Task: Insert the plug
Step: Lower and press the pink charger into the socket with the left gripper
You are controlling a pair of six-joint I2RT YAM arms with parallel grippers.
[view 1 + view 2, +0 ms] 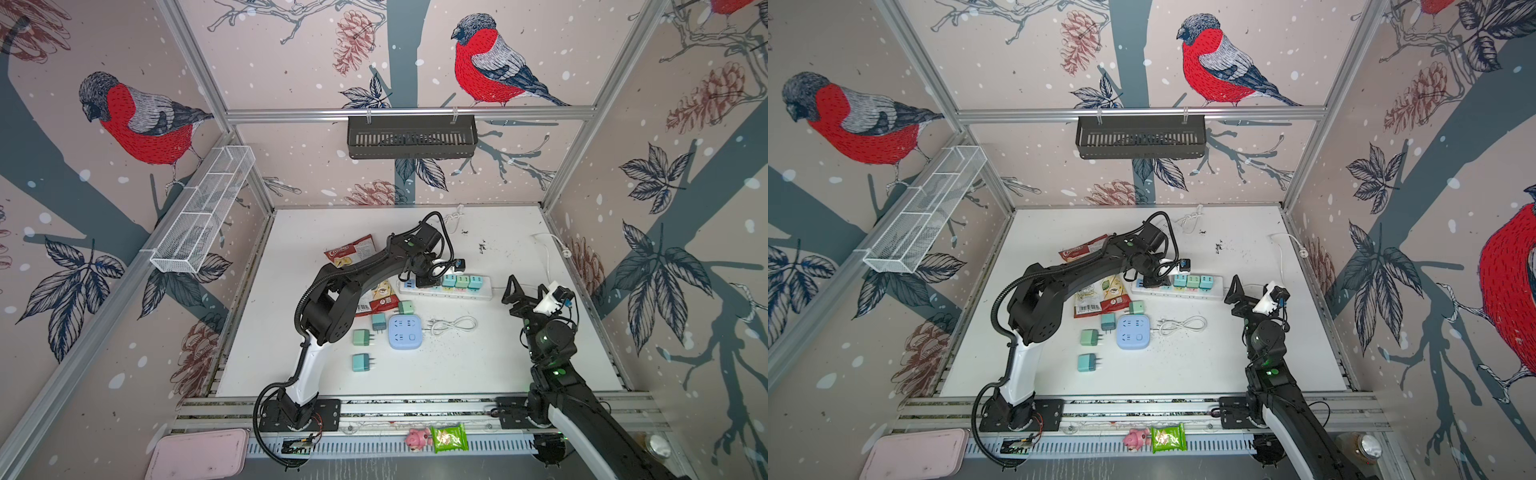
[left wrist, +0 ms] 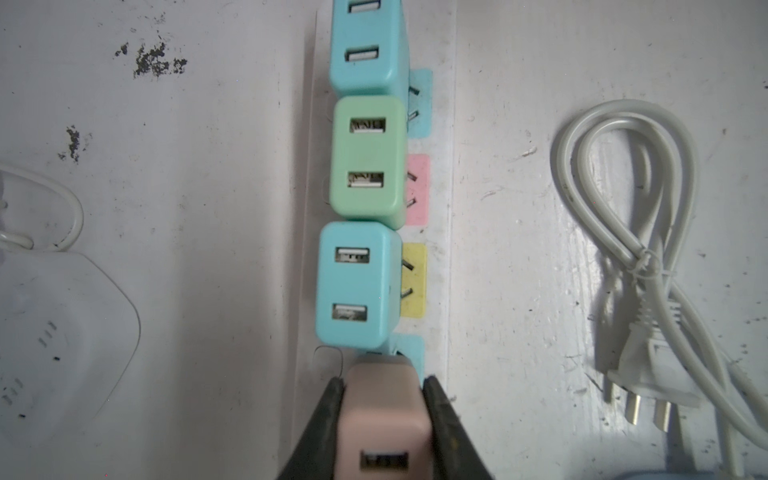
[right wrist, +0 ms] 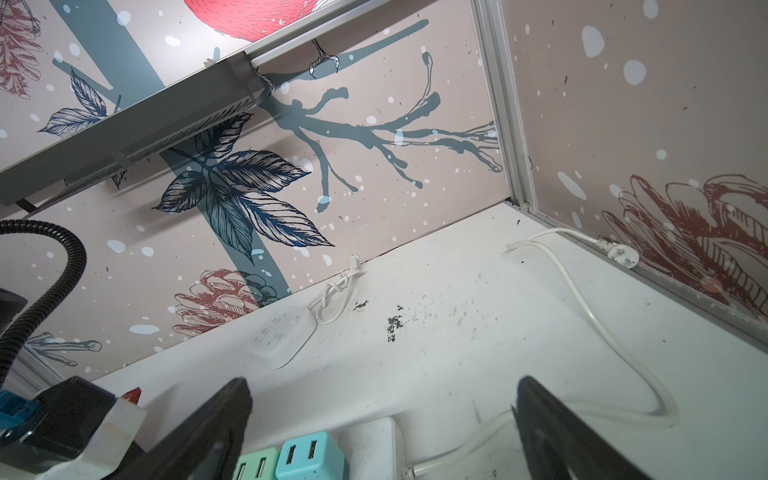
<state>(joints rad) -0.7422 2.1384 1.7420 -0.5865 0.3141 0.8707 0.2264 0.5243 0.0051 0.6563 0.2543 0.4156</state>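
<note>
My left gripper should lower the pale pink plug down onto the blue socket patch (image 2: pixel 411 353) below, tight beside the blue plug (image 2: pixel 355 286), and let it go.
A pale pink plug (image 2: pixel 382 415) is clamped between the black fingers of my left gripper (image 2: pixel 383 382), which is shut on it. It hangs over the white power strip (image 2: pixel 440 232), above a blue socket patch (image 2: pixel 411 353), tight beside a blue plug (image 2: pixel 355 286). Its prongs are hidden. A green plug (image 2: pixel 368 162) and another blue one (image 2: pixel 368 50) sit further along the strip. In both top views the left gripper (image 1: pixel 424 282) (image 1: pixel 1152 282) stands over the strip's left end (image 1: pixel 482 294). My right gripper (image 1: pixel 525 291) (image 3: pixel 382 415) hovers open and empty off the strip's right end.
Several loose plugs (image 1: pixel 361 337) lie near a blue square socket block (image 1: pixel 405 331) and a coiled white cable (image 1: pixel 453 325). Snack bags (image 1: pixel 382 297) lie under the left arm. A white socket hub (image 3: pixel 286 332) rests by the back wall. The strip's cord (image 3: pixel 602 332) runs to the right wall.
</note>
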